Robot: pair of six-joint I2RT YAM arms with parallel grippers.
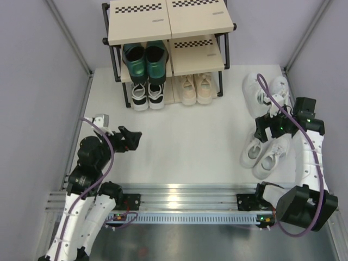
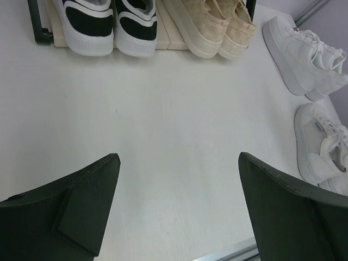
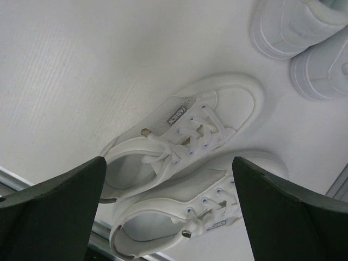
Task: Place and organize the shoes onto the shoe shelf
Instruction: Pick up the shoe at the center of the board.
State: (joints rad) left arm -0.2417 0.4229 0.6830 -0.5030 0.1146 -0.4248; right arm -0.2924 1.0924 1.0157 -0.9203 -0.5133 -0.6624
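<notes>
I will next move my right gripper down onto the lace knot (image 1: 256,144) (image 3: 171,151) of the shoe from the nearer white pair, beside the bare tabletop, because that knot is below the gripper's spread fingers.
The shoe shelf (image 1: 136,27) stands at the far edge. Glossy green heeled shoes (image 1: 144,60) sit on its middle tier, left side. On the bottom tier are black-and-white sneakers (image 1: 148,95) (image 2: 109,22) and, to their right, beige sneakers (image 1: 197,88) (image 2: 217,24). One white pair (image 1: 266,89) (image 3: 304,32) lies on the table at the far right. A second white pair (image 1: 265,152) (image 3: 185,130), with grey labels, lies nearer. My right gripper (image 1: 269,128) (image 3: 168,160) hovers open just above this nearer pair. My left gripper (image 1: 130,138) (image 2: 178,157) is open over bare table, holding nothing.
A metal rail (image 1: 185,193) runs along the near edge between the arm bases. Grey walls close in the table on the left (image 1: 43,81) and right (image 1: 326,60). A purple cable (image 1: 274,95) loops over the far white pair.
</notes>
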